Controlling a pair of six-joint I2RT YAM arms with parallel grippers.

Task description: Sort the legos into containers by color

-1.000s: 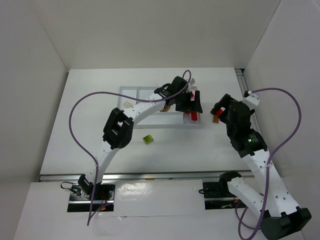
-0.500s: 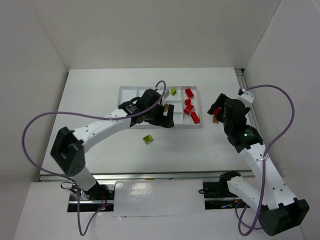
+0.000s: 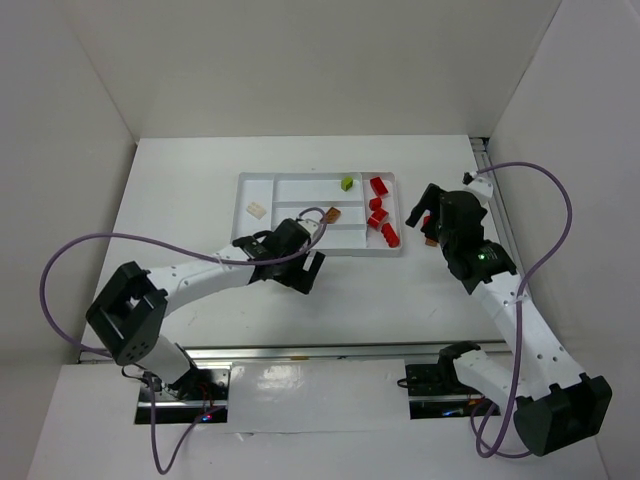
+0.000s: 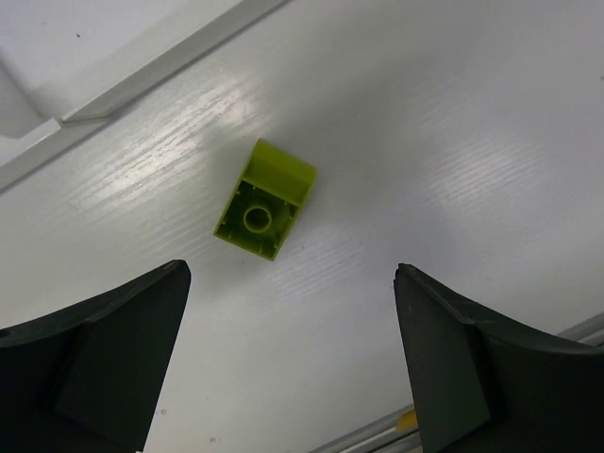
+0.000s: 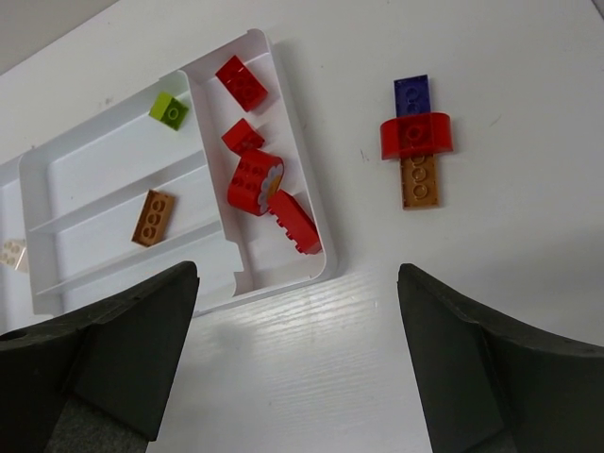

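Observation:
The lime green lego (image 4: 265,199) has bare table around it, which leaves room for both fingers. My left gripper should move down over it to close on its long sides.
A lime green lego (image 4: 265,199) lies alone on the table, just ahead of my left gripper (image 4: 291,274), which hangs open above it with nothing between its fingers. In the top view that gripper (image 3: 300,268) covers the brick. The white tray (image 5: 274,286) holds several red legos (image 5: 255,179), a lime one (image 5: 168,109), an orange-brown one (image 5: 153,217) and a cream one (image 5: 11,253), each colour in its own container. Right of the tray a blue lego (image 5: 411,94), a red arch (image 5: 416,136) and an orange-brown plate (image 5: 419,181) sit joined. My right gripper (image 5: 297,274) is open and empty.
The tray's near rim (image 4: 142,75) runs just beyond the lime brick. A metal rail (image 3: 300,352) edges the table's front. White walls close in the left, back and right sides. My right gripper (image 3: 422,218) hovers by the tray's right end.
My left arm has pulled back from over the tray's right end to the table in front of it, above the loose lime brick. My right gripper has shifted slightly further back.

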